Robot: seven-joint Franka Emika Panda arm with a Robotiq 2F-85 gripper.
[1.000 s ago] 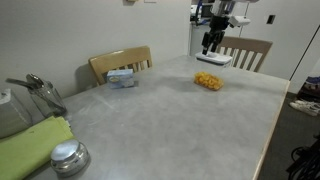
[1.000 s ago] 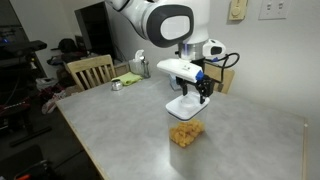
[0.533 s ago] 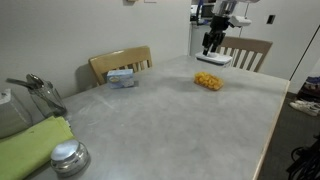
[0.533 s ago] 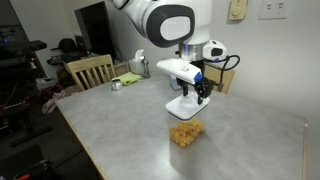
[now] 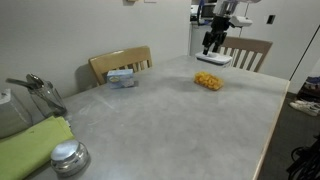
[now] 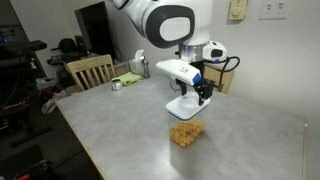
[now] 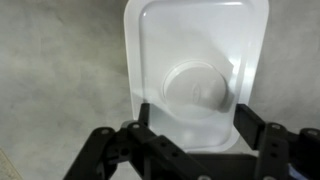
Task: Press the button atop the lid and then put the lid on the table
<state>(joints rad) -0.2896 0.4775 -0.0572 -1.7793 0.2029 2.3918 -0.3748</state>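
Note:
The button is between the gripper's spread fingers in the wrist view, so next the gripper will stay over the lid's round raised button (image 7: 195, 88) and close onto its sides.
The white rectangular lid (image 5: 215, 59) lies flat on a clear container on the grey stone-look table (image 5: 170, 110) near its far edge, also seen in an exterior view (image 6: 184, 106). In the wrist view the lid (image 7: 195, 50) shows a round raised button in its middle. My gripper (image 7: 195, 125) hangs just above the lid's button, its fingers spread about as wide as the lid. It is open and holds nothing. Both exterior views show it (image 5: 210, 45) (image 6: 203, 95) directly over the lid.
Small yellow food pieces lie in the clear container under the lid. A blue-and-white box (image 5: 122, 77), a shiny metal knobbed object (image 5: 68, 157) and a green cloth (image 5: 30, 150) sit elsewhere on the table. Wooden chairs (image 5: 120, 62) (image 5: 250, 50) stand at the table's edges.

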